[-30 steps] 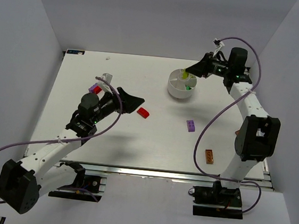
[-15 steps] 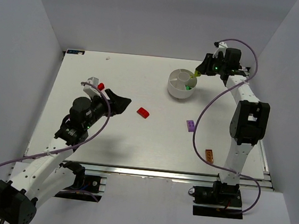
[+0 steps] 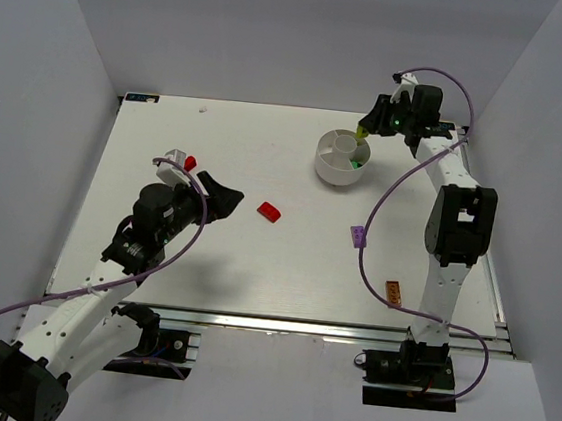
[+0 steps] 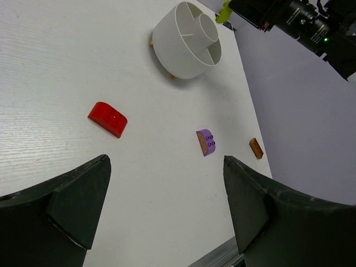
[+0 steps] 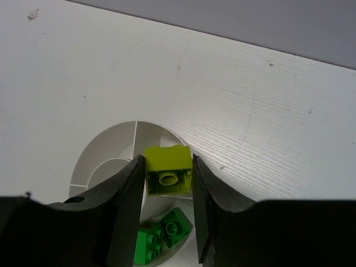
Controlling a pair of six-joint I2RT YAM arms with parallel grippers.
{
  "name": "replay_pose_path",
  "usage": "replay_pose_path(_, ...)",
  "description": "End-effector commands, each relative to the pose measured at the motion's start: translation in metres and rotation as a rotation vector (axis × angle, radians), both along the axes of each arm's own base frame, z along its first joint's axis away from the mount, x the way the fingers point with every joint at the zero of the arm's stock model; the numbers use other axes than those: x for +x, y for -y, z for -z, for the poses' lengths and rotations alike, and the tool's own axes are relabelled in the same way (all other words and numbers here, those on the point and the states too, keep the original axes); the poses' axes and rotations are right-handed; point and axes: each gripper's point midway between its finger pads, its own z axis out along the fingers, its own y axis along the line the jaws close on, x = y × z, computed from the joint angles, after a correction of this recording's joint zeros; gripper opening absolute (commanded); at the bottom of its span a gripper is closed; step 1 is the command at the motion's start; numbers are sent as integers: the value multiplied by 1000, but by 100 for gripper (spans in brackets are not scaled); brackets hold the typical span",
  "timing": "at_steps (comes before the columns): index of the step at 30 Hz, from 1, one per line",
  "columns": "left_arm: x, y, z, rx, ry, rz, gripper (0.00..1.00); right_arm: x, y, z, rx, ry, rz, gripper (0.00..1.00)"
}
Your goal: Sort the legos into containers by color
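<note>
The green legos have their own wedge. My right gripper should next carry the yellow-green lego (image 5: 167,169) down inside the dish's far rim, beyond the green legos.
My right gripper (image 5: 167,161) is shut on a yellow-green lego (image 5: 167,169), held above the far right rim of the round white dish (image 5: 103,161) of containers. Two green legos (image 5: 161,233) lie in the wedge below it. From above, the dish (image 3: 328,162) sits at the back right with the right gripper (image 3: 366,131) at its rim. My left gripper (image 4: 167,206) stands open and empty over the table at the left (image 3: 224,197). Loose on the table lie a red lego (image 3: 270,211) (image 4: 107,118), a purple lego (image 3: 358,237) (image 4: 206,142) and an orange lego (image 3: 392,294) (image 4: 256,148).
A second small red lego (image 3: 190,162) lies just behind the left wrist. White walls close in the table on the left, back and right. A metal rail (image 3: 279,323) runs along the near edge by the arm bases.
The left arm drew back to the left, and a small red lego now shows behind its wrist. The right gripper, still holding its lego, shifted slightly toward the dish's far right rim.
</note>
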Motion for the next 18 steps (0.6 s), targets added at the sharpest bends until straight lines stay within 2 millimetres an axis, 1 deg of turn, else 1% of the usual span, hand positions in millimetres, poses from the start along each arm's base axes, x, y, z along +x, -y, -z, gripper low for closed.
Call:
replay_pose_path(1,1,-3,-8,0,11,-12,91,10,-9,-22,36,68,-20,0)
replay_pose_path(10,4,-2,-6,24,-7,-10,92,17,-16,-3,42,49,-22,0)
replay_pose_path(12,5,-2,-6,31,-9,-9,92,17,-20,2,42,42,-31,0)
replay_pose_path(17,6,-6,-6,38,-15,-30,93,11,-24,6,39,38,-51,0)
replay_pose_path(18,6,-7,-4,40,-26,-38,94,13,-25,2,41,59,-53,4)
